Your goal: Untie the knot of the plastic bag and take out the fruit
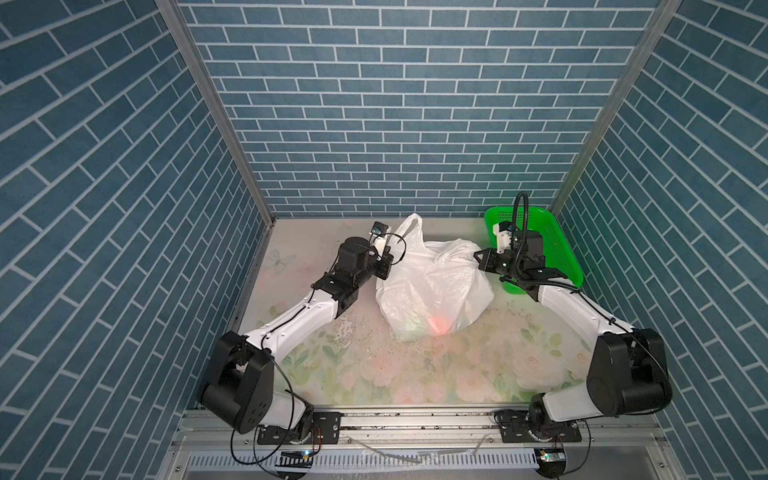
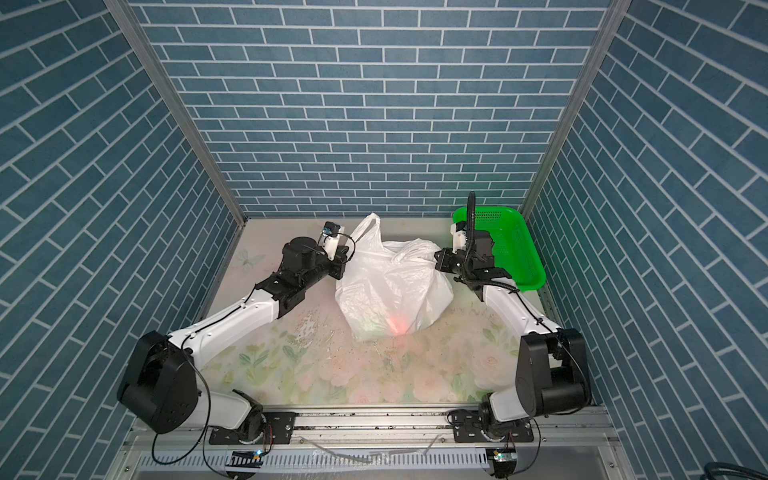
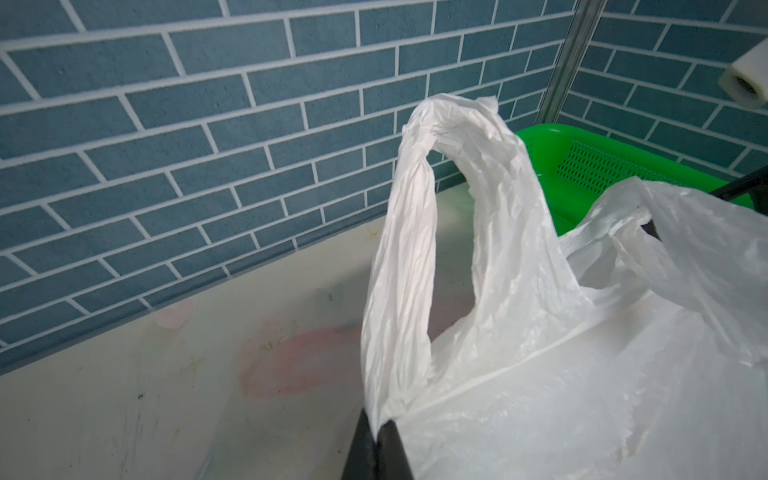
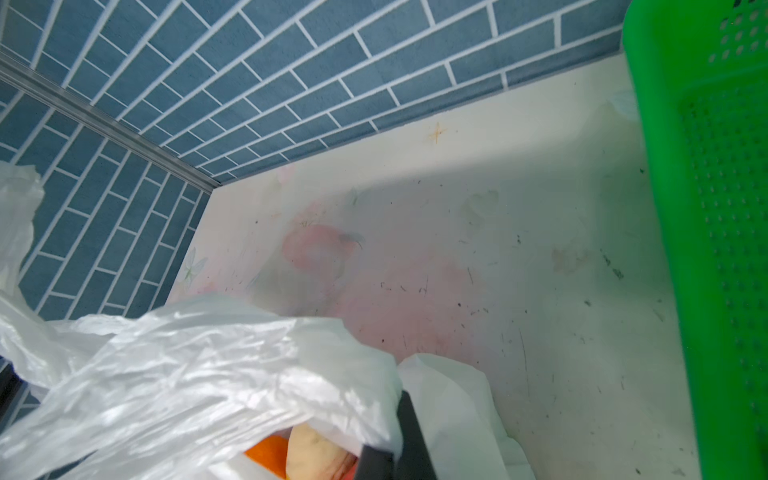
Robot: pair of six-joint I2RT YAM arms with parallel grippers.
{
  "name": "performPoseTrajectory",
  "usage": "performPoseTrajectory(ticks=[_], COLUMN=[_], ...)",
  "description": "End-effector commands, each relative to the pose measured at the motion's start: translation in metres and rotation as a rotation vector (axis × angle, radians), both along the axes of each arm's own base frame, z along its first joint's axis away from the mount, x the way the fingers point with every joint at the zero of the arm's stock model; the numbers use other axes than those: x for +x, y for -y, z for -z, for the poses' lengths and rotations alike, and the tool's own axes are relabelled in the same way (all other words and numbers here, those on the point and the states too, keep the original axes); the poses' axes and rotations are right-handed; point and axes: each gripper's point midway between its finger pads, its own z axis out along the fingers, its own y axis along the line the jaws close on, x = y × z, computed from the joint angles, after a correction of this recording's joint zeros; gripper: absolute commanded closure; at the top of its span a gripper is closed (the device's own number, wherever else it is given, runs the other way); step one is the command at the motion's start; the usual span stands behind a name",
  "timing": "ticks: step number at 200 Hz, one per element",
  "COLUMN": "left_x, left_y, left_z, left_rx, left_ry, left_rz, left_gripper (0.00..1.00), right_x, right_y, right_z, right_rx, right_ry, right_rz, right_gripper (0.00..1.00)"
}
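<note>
I will next move my right gripper down and draw it back with the bag's rim by the basket (image 4: 382, 422), then release that plastic, since the bag's opening already shows fruit.
The white plastic bag (image 1: 432, 291) sits at the back middle of the table in both top views. One handle loop (image 3: 419, 232) stands upright; the other loop (image 1: 453, 251) droops to the right, apart from it. The knot is undone. My left gripper (image 3: 376, 419) is shut on the bag's plastic at the foot of the upright loop. My right gripper (image 4: 395, 440) is shut on the bag's right rim (image 1: 478, 257). Fruit shows through the mouth: an orange piece (image 4: 270, 455) and a pale knobbly piece (image 4: 316, 453). A red glow (image 1: 441, 325) shows through the bag's front.
A green perforated basket (image 1: 552, 249) stands at the back right corner, just behind my right wrist. Blue brick walls close in the back and both sides. The floral table top (image 1: 415, 374) lies bare in front of the bag.
</note>
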Motion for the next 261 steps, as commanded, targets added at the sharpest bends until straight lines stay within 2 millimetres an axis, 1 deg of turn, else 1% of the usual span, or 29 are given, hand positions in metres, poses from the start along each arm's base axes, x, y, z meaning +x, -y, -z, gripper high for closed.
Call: performPoseTrajectory(ticks=[1,22,45,75,114,121,124,132,145,157,161,164,172,176,177,178,180,183,186,187,190,194,195,196,197,208,218,240,261], left_x=[0.03,0.03,0.017,-0.023,-0.08,-0.085,-0.089,-0.095,-0.101,-0.106,-0.108,-0.107,-0.109,-0.11,-0.11,-0.11,-0.11,-0.111,-0.111,-0.111,-0.112,-0.112,-0.112,-0.112,-0.113,-0.114,-0.115,-0.116,-0.117], left_y=[-0.028,-0.022,-0.022,-0.028,-0.026,-0.026,-0.028,-0.029,-0.028,-0.024,-0.022,-0.019,-0.013,-0.011,-0.01,-0.009,-0.008,-0.006,-0.005,-0.004,-0.003,-0.001,-0.001,0.0,0.0,0.003,0.005,0.006,0.008], left_z=[-0.035,-0.03,-0.018,0.002,0.035,0.034,0.043,0.048,0.046,0.04,0.043,0.031,0.025,0.023,0.023,0.023,0.021,0.02,0.02,0.02,0.019,0.018,0.018,0.017,0.017,0.015,0.014,0.008,0.003], left_rx=[-0.007,-0.012,-0.043,-0.101,-0.073,-0.07,-0.058,-0.051,-0.044,-0.029,-0.015,-0.021,-0.006,0.001,0.004,0.005,0.008,0.01,0.015,0.017,0.018,0.021,0.021,0.021,0.021,0.023,0.022,0.017,0.013], left_ry=[0.109,0.092,0.04,-0.033,-0.114,-0.114,-0.132,-0.145,-0.15,-0.149,-0.154,-0.134,-0.12,-0.119,-0.119,-0.118,-0.115,-0.115,-0.114,-0.115,-0.114,-0.112,-0.111,-0.111,-0.11,-0.101,-0.095,-0.077,-0.062], left_rz=[-0.114,-0.085,-0.063,-0.057,-0.037,-0.039,-0.043,-0.041,-0.032,-0.011,-0.001,0.009,0.033,0.044,0.046,0.049,0.054,0.06,0.066,0.068,0.072,0.079,0.08,0.081,0.082,0.091,0.094,0.087,0.085], left_gripper=[1.0,1.0,1.0,1.0,1.0,1.0,1.0,1.0,0.95,1.0,1.0,1.0,1.0,1.0,1.0,1.0,1.0,1.0,1.0,1.0,1.0,1.0,1.0,1.0,1.0,1.0,1.0,1.0,1.0], right_x=[0.023,0.02,0.002,-0.04,-0.086,-0.092,-0.095,-0.101,-0.109,-0.113,-0.114,-0.115,-0.118,-0.119,-0.119,-0.119,-0.12,-0.123,-0.122,-0.125,-0.123,-0.126,-0.129,-0.127,-0.13,-0.136,-0.141,-0.142,-0.136], right_y=[0.024,0.019,0.018,0.017,0.013,0.011,0.011,0.009,0.004,0.001,0.0,0.0,0.0,0.0,-0.001,-0.001,-0.001,-0.001,-0.002,-0.002,-0.003,-0.004,-0.004,-0.005,-0.005,-0.009,-0.015,-0.025,-0.034], right_z=[-0.014,-0.009,0.003,0.024,0.047,0.052,0.054,0.059,0.061,0.061,0.059,0.058,0.052,0.046,0.042,0.042,0.039,0.038,0.03,0.033,0.023,0.017,0.021,0.015,0.018,0.004,-0.006,-0.026,-0.032], right_rx=[-0.057,-0.043,-0.024,0.026,0.079,0.081,0.081,0.081,0.085,0.074,0.066,0.057,0.032,0.021,0.016,0.016,0.01,-0.004,-0.016,-0.025,-0.039,-0.063,-0.073,-0.076,-0.084,-0.157,-0.197,-0.25,-0.33], right_ry=[0.065,0.042,0.001,-0.053,-0.086,-0.09,-0.092,-0.098,-0.103,-0.114,-0.115,-0.117,-0.116,-0.104,-0.095,-0.095,-0.09,-0.093,-0.069,-0.084,-0.054,-0.043,-0.06,-0.04,-0.053,-0.025,-0.007,0.038,0.083], right_rz=[0.059,0.036,0.024,0.01,-0.014,-0.022,-0.025,-0.032,-0.056,-0.075,-0.086,-0.095,-0.109,-0.119,-0.126,-0.126,-0.134,-0.144,-0.157,-0.161,-0.174,-0.194,-0.199,-0.203,-0.209,-0.266,-0.32,-0.374,-0.397], right_gripper=[1.0,1.0,1.0,1.0,1.0,1.0,1.0,1.0,1.0,1.0,0.93,0.88,0.7,0.63,0.59,0.59,0.54,0.5,0.46,0.44,0.42,0.38,0.37,0.37,0.36,0.3,0.28,0.27,0.24])
